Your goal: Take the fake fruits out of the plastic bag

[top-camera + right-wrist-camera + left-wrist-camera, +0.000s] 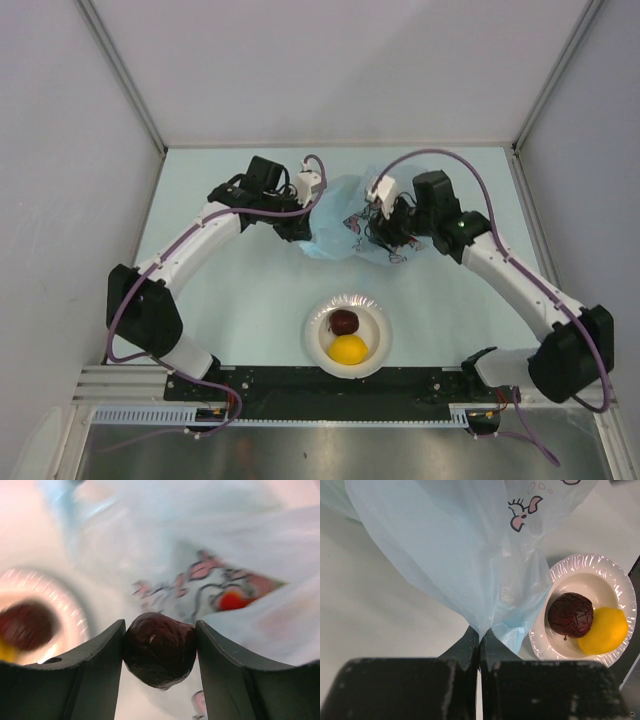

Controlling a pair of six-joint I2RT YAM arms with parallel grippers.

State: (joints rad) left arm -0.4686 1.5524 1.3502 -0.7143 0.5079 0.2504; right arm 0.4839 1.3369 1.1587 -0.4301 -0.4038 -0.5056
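The robot's right hand needs to carry the dark red-purple fruit back and down next and let go of it on the bowl's empty side point(38, 655) beside the lemon, because that spot is clear.
The light-blue plastic bag point(340, 228) with a pink-and-dark cartoon print lies mid-table between my arms; it fills the left wrist view point(465, 555) and the right wrist view point(225, 565). My left gripper point(480, 632) is shut on a pinched fold of the bag, at the bag's left side point(297, 232). My right gripper point(160, 630) is shut on a dark red-purple round fruit point(159, 649), held by the bag's right side point(392, 235). A white bowl point(372, 350) holds another dark red-purple fruit point(344, 322) and a yellow lemon point(348, 349). Something red point(232, 600) shows through the bag.
The bowl stands near the front edge, between the arm bases; it also shows in the left wrist view point(600, 565). White walls enclose the table on three sides. A black rail point(300, 385) runs along the near edge.
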